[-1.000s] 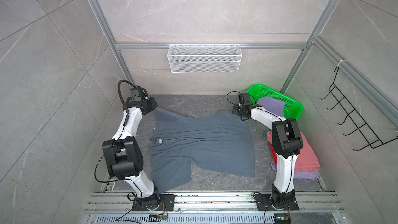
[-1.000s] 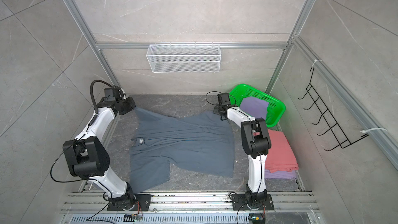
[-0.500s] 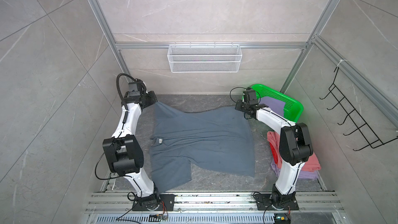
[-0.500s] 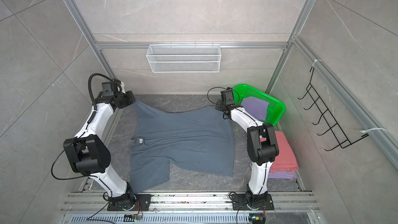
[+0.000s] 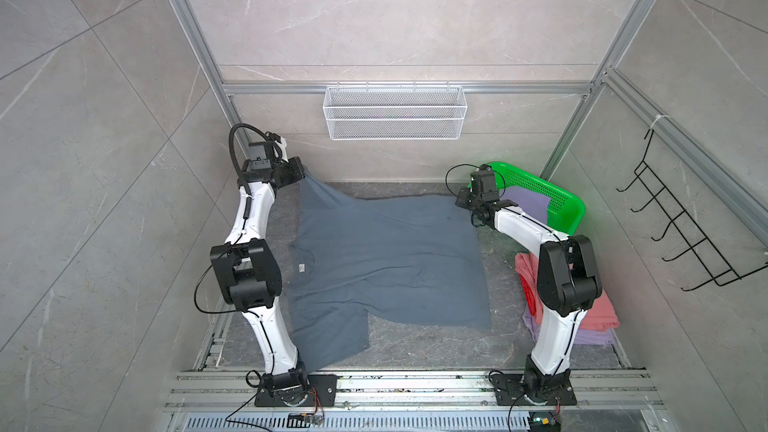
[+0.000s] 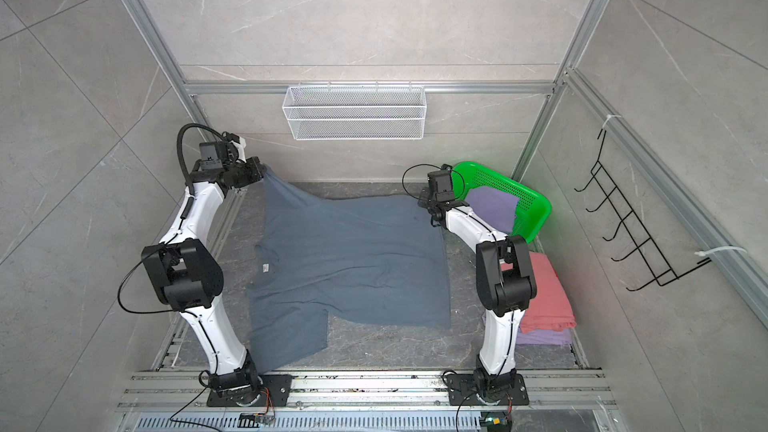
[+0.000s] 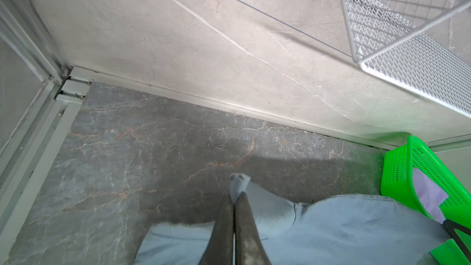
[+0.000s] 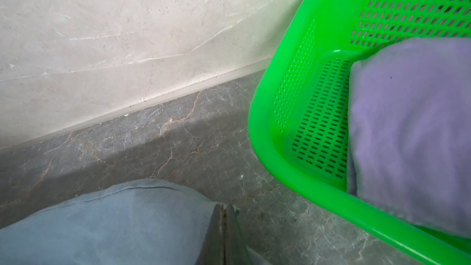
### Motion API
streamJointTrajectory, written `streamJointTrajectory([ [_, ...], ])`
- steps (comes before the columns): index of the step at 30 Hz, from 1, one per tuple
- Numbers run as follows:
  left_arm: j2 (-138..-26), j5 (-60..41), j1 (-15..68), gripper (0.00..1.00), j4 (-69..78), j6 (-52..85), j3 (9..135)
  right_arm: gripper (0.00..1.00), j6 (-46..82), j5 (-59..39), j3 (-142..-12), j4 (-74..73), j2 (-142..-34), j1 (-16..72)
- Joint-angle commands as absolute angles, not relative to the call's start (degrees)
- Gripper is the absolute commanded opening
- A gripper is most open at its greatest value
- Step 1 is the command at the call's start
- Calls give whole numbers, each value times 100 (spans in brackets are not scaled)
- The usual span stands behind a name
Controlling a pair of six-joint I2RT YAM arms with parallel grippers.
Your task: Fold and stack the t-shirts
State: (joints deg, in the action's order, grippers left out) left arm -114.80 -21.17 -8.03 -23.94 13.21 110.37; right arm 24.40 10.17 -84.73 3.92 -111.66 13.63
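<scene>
The shirt's far side is still unfolded, so the robot's left gripper will next keep hold of the shirt's corner and carry it back down toward the white neck label (image 5: 302,279), which is below and back of the gripper.
A slate blue-grey t-shirt (image 5: 386,259) (image 6: 349,259) lies spread on the dark floor in both top views, its white neck label (image 5: 302,279) toward the left arm. My left gripper (image 5: 302,171) (image 7: 234,197) is shut on the shirt's far left corner and holds it raised off the floor. Shut on the far right corner, my right gripper (image 5: 459,202) (image 8: 225,206) sits low beside the basket. A folded salmon-pink t-shirt (image 5: 598,313) rests on a lavender t-shirt (image 5: 594,337) behind the right arm. Another lavender t-shirt (image 8: 407,128) lies in the basket.
A green perforated basket (image 5: 565,205) (image 8: 293,103) leans in the far right corner. On the back wall hangs a white wire shelf (image 5: 395,118). A black hook rack (image 5: 685,234) is on the right wall. Aluminium rails (image 5: 415,384) run along the front.
Both grippers have moved toward the back wall with the shirt's far corners. The far edge is drawn out straighter, and the left corner is higher.
</scene>
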Motion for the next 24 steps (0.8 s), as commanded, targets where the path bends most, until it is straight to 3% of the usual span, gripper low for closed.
streamJointTrajectory([
  [1,-11480,-2316,-844,0,-2184,1189,11283,0,2469,1169,-8492,264,-11224,1324],
  [8,-10633,-1566,-826,0,-2407,1333,10346,0,2284,1161,-8149,170,-11004,1316],
  [16,-8885,-627,-826,0,-2399,1625,8237,0,1954,1067,-7173,-250,-10364,1244],
  [24,-7548,-300,-826,0,-2176,2162,6186,0,1737,765,-6201,-902,-9842,1103],
])
